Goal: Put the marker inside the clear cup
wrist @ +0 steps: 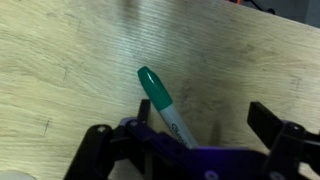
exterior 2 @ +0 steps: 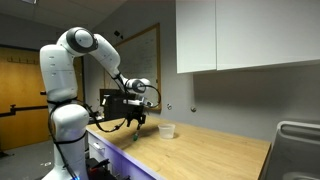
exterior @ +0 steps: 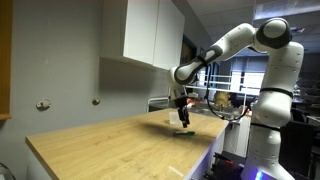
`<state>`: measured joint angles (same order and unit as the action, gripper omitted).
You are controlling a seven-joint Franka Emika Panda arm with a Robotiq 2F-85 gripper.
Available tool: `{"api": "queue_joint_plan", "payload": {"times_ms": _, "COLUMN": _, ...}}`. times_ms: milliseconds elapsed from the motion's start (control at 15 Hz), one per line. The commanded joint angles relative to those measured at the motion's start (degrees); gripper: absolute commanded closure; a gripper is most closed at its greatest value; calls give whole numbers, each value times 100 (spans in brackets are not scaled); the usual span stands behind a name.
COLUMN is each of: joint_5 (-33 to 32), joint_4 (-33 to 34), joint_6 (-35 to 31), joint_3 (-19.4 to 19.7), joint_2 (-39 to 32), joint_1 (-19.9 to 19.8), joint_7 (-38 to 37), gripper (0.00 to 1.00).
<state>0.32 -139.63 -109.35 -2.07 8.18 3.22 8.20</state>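
Note:
My gripper needs to go down onto the body end of the marker's green cap [wrist: 164, 103], because the marker is below my gripper and not yet between the open fingers.
The marker [wrist: 158, 95] has a green cap and a white barrel. It lies on the wooden counter [wrist: 70, 70], below my jaws and nearer the left one. My gripper [wrist: 185, 128] is open and hovers just above it, not gripping it. In an exterior view the marker [exterior: 182, 130] is a small dark-green stick on the counter under the gripper [exterior: 181, 115]. The clear cup [exterior 2: 167, 130] stands upright on the counter, a short way beyond the gripper [exterior 2: 135, 122] towards the wall. The cup's edge just shows in the wrist view's bottom-left corner.
White wall cabinets [exterior 2: 245, 35] hang above the counter's back edge. A metal sink [exterior 2: 297, 145] sits at the counter's far end. The counter's front edge [exterior: 150, 165] drops off close to the robot base [exterior: 262, 140]. Two knobs [exterior: 43, 104] stick out of the wall.

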Motion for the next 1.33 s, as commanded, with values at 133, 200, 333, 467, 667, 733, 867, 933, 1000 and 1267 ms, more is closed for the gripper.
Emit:
{"api": "queue_joint_plan", "payload": {"times_ms": 133, "joint_5": -352, "joint_4": -23, "joint_6": -131, "joint_3": 72, "joint_2": -386, "joint_1": -87, "joint_7": 284, "gripper": 0}}
{"api": "queue_joint_plan", "payload": {"times_ms": 200, "joint_5": -375, "joint_4": 6, "joint_6": -121, "joint_3": 78, "joint_2": -468, "joint_1": -99, "joint_7": 317, "gripper": 0}}
{"api": "queue_joint_plan", "payload": {"times_ms": 333, "joint_5": -430, "joint_4": 59, "joint_6": -124, "joint_3": 75, "joint_2": -645, "joint_1": -106, "joint_7": 339, "gripper": 0}}
{"api": "queue_joint_plan", "payload": {"times_ms": 467, "joint_5": -470, "joint_4": 95, "joint_6": -138, "joint_3": 60, "joint_2": -781, "joint_1": -102, "joint_7": 354, "gripper": 3}}
{"api": "queue_joint_plan", "payload": {"times_ms": 667, "joint_5": -547, "joint_4": 117, "joint_6": -212, "joint_3": 63, "joint_2": -910, "joint_1": -114, "joint_7": 366, "gripper": 32}}
{"api": "queue_joint_plan", "payload": {"times_ms": 733, "joint_5": -574, "joint_4": 143, "joint_6": -203, "joint_3": 68, "joint_2": -938, "joint_1": -121, "joint_7": 356, "gripper": 38}}
{"api": "queue_joint_plan", "payload": {"times_ms": 867, "joint_5": -627, "joint_4": 196, "joint_6": -158, "joint_3": 83, "joint_2": -915, "joint_1": -147, "joint_7": 341, "gripper": 55}}
{"api": "queue_joint_plan", "payload": {"times_ms": 933, "joint_5": -628, "joint_4": 207, "joint_6": -149, "joint_3": 83, "joint_2": -883, "joint_1": -154, "joint_7": 338, "gripper": 62}}
{"api": "queue_joint_plan", "payload": {"times_ms": 1000, "joint_5": -631, "joint_4": 225, "joint_6": -141, "joint_3": 83, "joint_2": -868, "joint_1": -158, "joint_7": 332, "gripper": 70}}
{"api": "queue_joint_plan", "payload": {"times_ms": 1267, "joint_5": -592, "joint_4": 279, "joint_6": -124, "joint_3": 86, "joint_2": -740, "joint_1": -164, "joint_7": 289, "gripper": 97}}
